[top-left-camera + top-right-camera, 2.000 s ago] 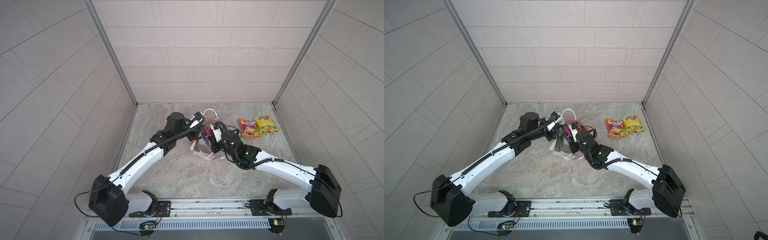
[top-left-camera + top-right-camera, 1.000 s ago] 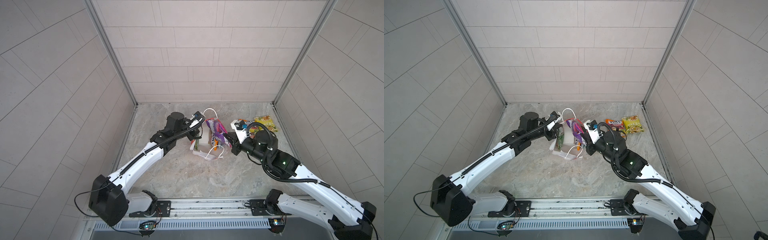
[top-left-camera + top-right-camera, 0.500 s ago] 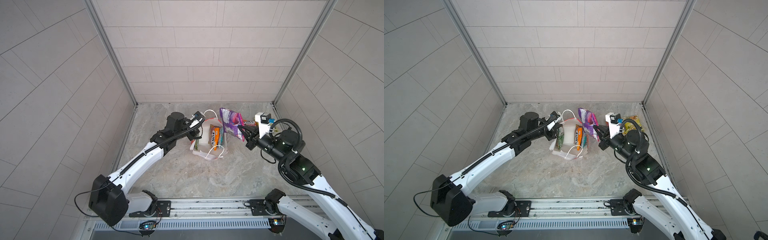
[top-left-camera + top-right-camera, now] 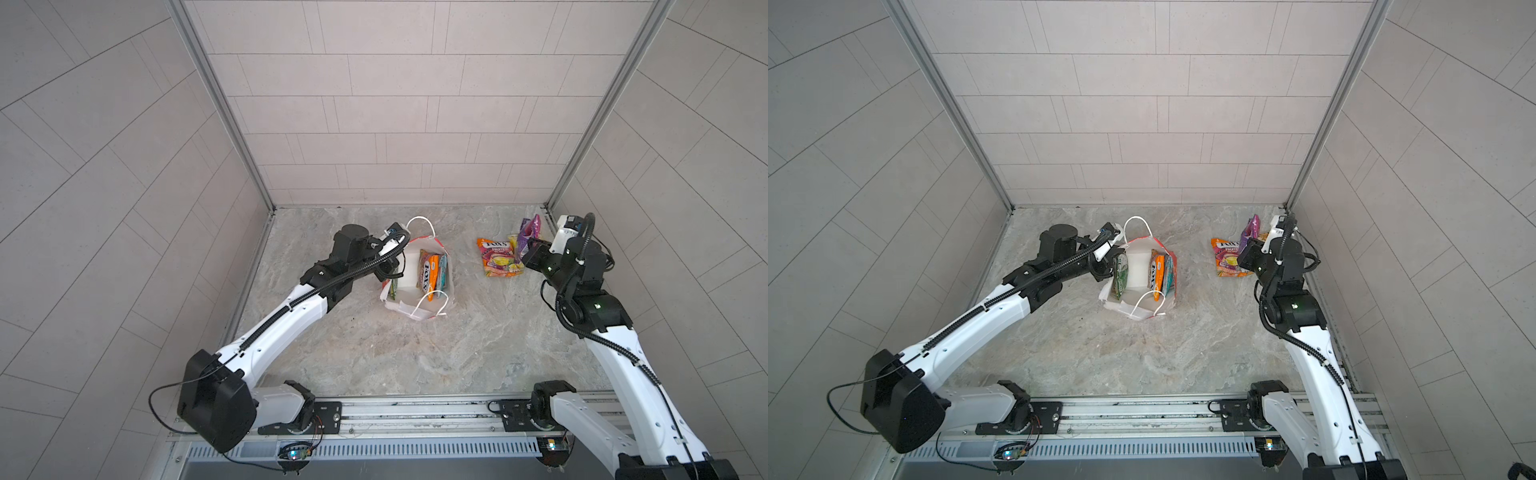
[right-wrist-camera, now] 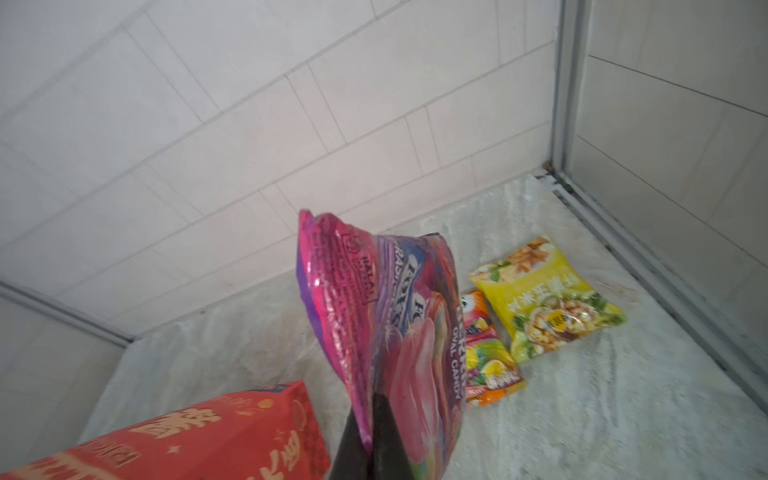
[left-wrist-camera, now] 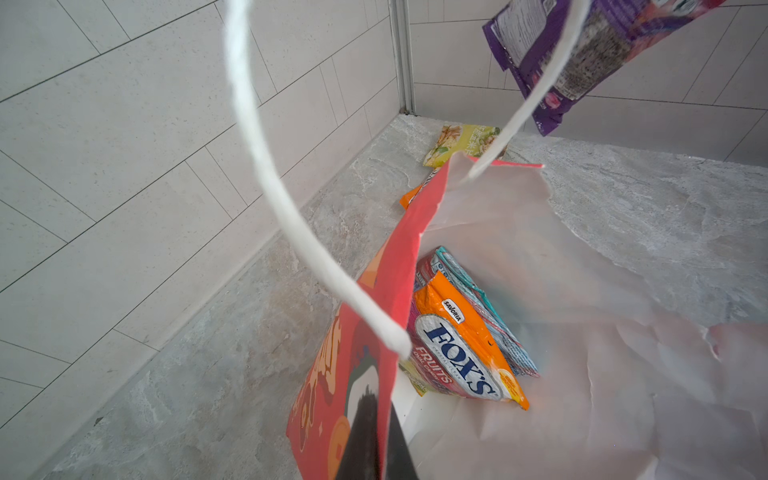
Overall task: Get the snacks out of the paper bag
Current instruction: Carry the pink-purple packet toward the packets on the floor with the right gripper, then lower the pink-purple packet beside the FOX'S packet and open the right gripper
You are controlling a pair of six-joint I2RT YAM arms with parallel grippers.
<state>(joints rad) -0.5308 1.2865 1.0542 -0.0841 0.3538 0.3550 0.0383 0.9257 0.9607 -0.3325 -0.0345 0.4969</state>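
Note:
The robot's right gripper will tip downward and lower to release the purple packet (image 4: 530, 228) on the bare tabletop by the yellow packet's near edge, since that spot is below the gripper.
The red paper bag (image 4: 409, 270) (image 4: 1136, 270) stands open mid-table. My left gripper (image 4: 388, 276) (image 6: 382, 409) is shut on its left rim. Inside lean an orange FOX'S packet (image 4: 430, 270) (image 6: 457, 345), a light blue one (image 6: 478, 299) behind it, and a green one (image 4: 1120, 276) at the left wall. My right gripper (image 4: 528, 249) (image 5: 370, 399) is shut on a purple packet (image 4: 530, 228) (image 5: 386, 311), held upright in the air near the right wall. Below it on the table lie an orange-pink packet (image 4: 496, 255) (image 5: 486, 353) and a yellow packet (image 5: 544, 299).
Tiled walls close in the table on three sides; the right wall's metal post (image 4: 552, 199) is close behind my right gripper. The bag's white cord handles (image 4: 432, 299) loop up at its front and back. Bare stone table (image 4: 415, 353) lies in front of the bag.
My right gripper has carried the purple packet from the bag's mouth rightward to above the two packets near the right wall. The left arm and the bag have stayed put.

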